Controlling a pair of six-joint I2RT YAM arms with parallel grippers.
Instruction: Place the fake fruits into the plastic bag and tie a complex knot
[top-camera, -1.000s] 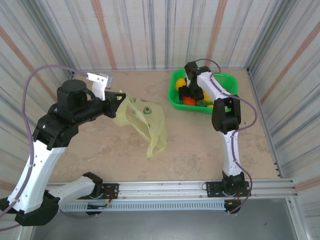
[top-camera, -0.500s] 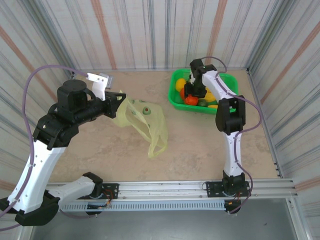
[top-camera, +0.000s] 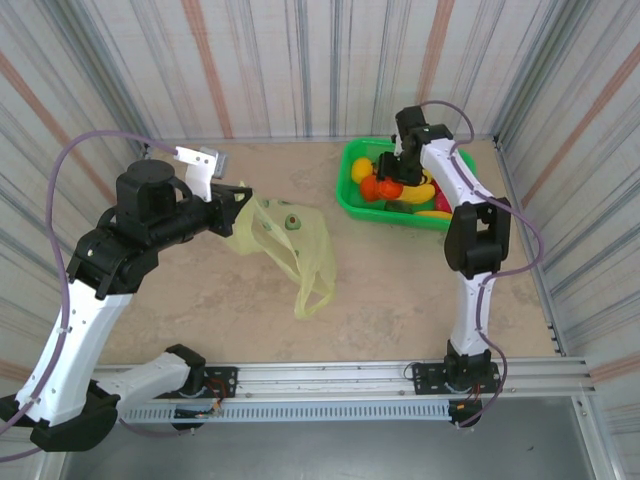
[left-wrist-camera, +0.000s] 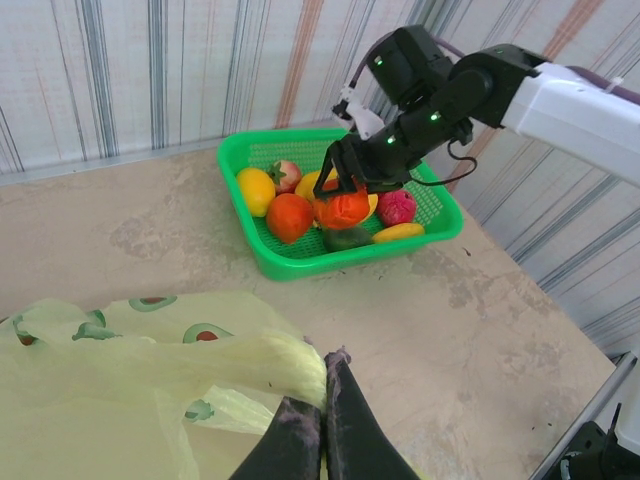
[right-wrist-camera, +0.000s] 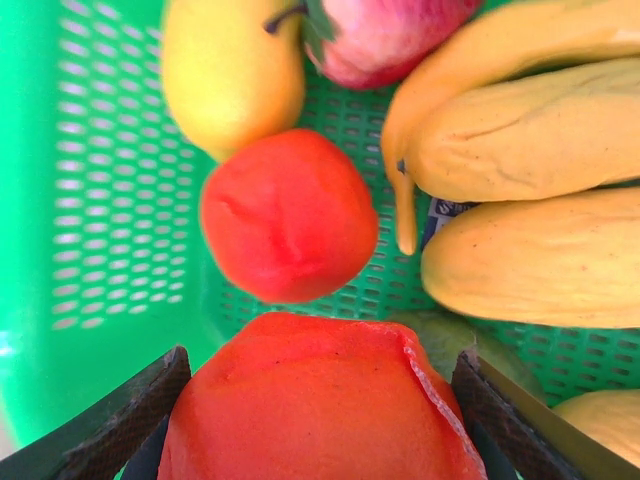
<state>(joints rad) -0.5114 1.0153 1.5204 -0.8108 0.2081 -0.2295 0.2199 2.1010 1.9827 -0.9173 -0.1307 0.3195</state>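
I should next swing my right gripper back across bare table into the plastic bag (top-camera: 293, 238) and let go of the fruit. The bag is back of this gripper, toward the other one.
The plastic bag (top-camera: 293, 238) lies crumpled at mid table, its avocado print (left-wrist-camera: 203, 331) showing. My left gripper (left-wrist-camera: 325, 362) is shut on a bunched edge of the bag (left-wrist-camera: 150, 345), lifting it at its left side (top-camera: 245, 197). Fake fruits lie in a green basket (top-camera: 349, 206). My right gripper (right-wrist-camera: 320, 395) is shut on an orange-red fruit (right-wrist-camera: 320, 430), held just above the basket (left-wrist-camera: 300, 262). Below it lie another orange fruit (right-wrist-camera: 288, 215), a yellow fruit (right-wrist-camera: 232, 70), a red apple (right-wrist-camera: 385, 30), bananas (right-wrist-camera: 530, 140) and a dark green piece (right-wrist-camera: 455, 340).
The basket stands at the back right, near the striped back wall (top-camera: 300, 70). The right side wall (top-camera: 570, 200) runs close beside it. Bare table (top-camera: 400, 290) lies between bag and basket. A metal rail (top-camera: 330, 385) with the arm bases runs along the near edge.
My right gripper has closed on the orange-red fruit and raised it from the basket floor, shifting slightly right. The left gripper and the bag have not moved.
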